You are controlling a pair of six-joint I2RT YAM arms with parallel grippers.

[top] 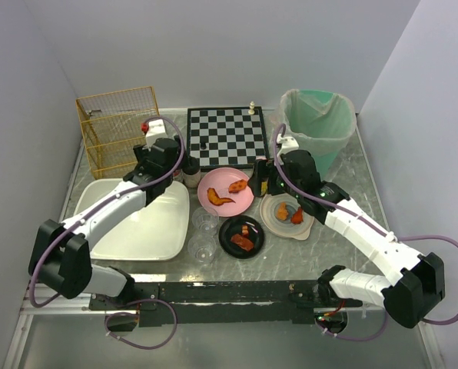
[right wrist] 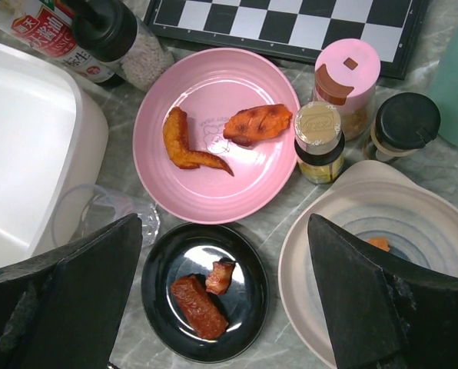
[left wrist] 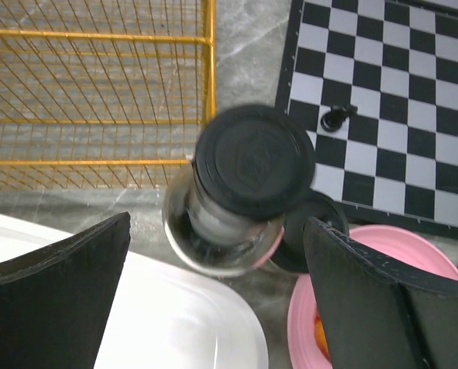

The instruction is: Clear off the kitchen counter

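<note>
The black lid of the glass jar [left wrist: 253,160] already faces the gap between my fingers. My left gripper needs to go down next with its fingers apart until they are on both sides of that lid.
The grey marble kitchen counter [top: 344,254] carries a pink plate [top: 225,192] with two orange food pieces, a black plate [top: 241,236] with red meat pieces and a beige plate [top: 287,215] with food. My left gripper [top: 167,165] is open and empty; in the left wrist view [left wrist: 217,261] a blurred glass jar with a black lid [left wrist: 252,161] stands just beyond its fingers. My right gripper [top: 263,181] is open and empty; in the right wrist view [right wrist: 225,254] it hangs above the black plate [right wrist: 206,292], between the pink plate [right wrist: 214,134] and the beige plate [right wrist: 367,246].
A white tub [top: 141,223] lies at the left, two clear cups [top: 204,223] beside it. A yellow wire basket [top: 117,131], a chessboard [top: 227,137] and a green bin [top: 317,127] stand at the back. Three small jars [right wrist: 318,142] and a red-labelled bottle [right wrist: 75,38] ring the pink plate.
</note>
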